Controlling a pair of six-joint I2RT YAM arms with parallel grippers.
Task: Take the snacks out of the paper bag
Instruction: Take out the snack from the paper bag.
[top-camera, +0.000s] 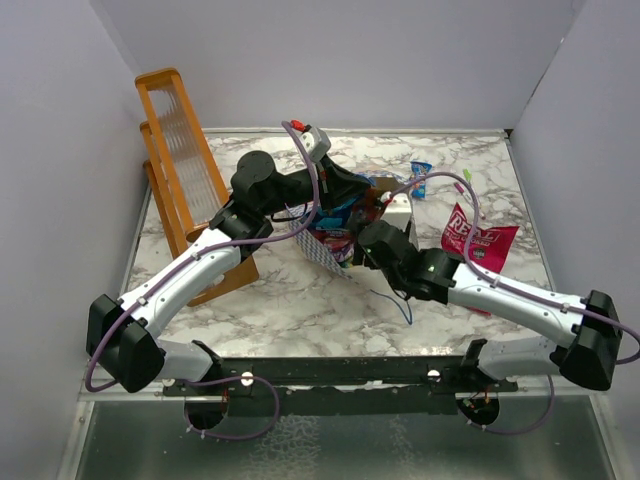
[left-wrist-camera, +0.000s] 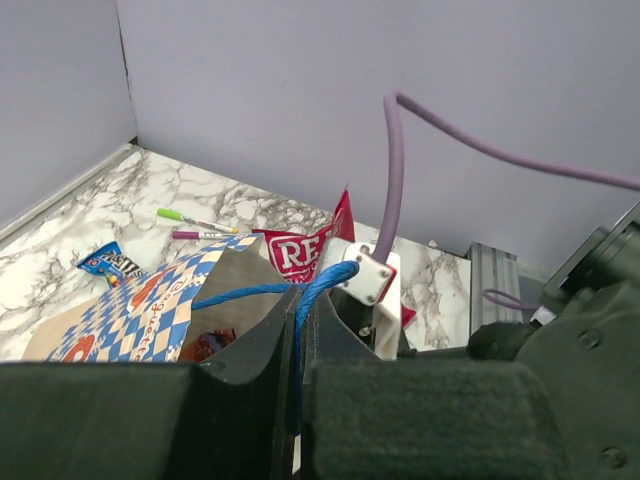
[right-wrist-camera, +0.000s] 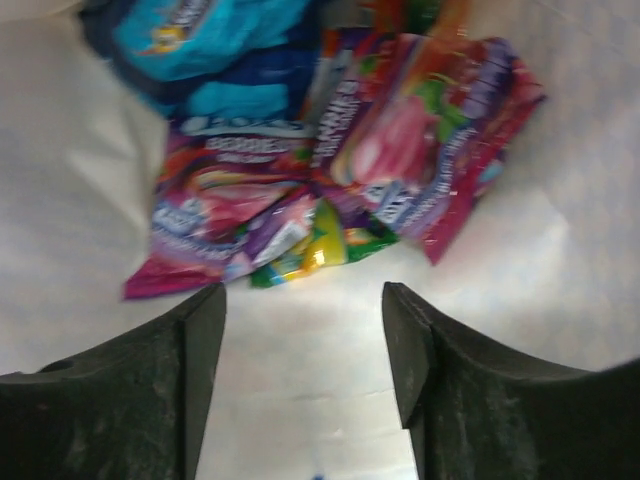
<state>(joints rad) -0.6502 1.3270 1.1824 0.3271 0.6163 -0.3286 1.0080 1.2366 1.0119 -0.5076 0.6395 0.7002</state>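
Observation:
I will move my right gripper down and outward next, onto the near end of the pink-purple packet toward the right in the wrist view, to reach its near end (right-wrist-camera: 424, 198).
The blue-and-white checkered paper bag (top-camera: 325, 243) lies on its side at mid-table. My left gripper (left-wrist-camera: 302, 300) is shut on its blue cord handle (left-wrist-camera: 325, 280) and holds the mouth up; in the top view it (top-camera: 345, 195) is over the bag. My right gripper (right-wrist-camera: 303, 300) is open and empty inside the bag's cream interior (right-wrist-camera: 300, 380), just short of a pile of snacks: a blue packet (right-wrist-camera: 220, 60), pink-purple packets (right-wrist-camera: 420, 140) and a green-yellow one (right-wrist-camera: 320, 245). The pink-red REAL pouch (top-camera: 480, 245) and a small blue packet (top-camera: 420, 172) lie outside on the table.
An orange wooden rack (top-camera: 185, 180) leans at the back left beside my left arm. Two markers (top-camera: 455, 185) lie at the back right near the small blue packet. The bag's other blue cord (top-camera: 400, 305) trails on the marble towards the front.

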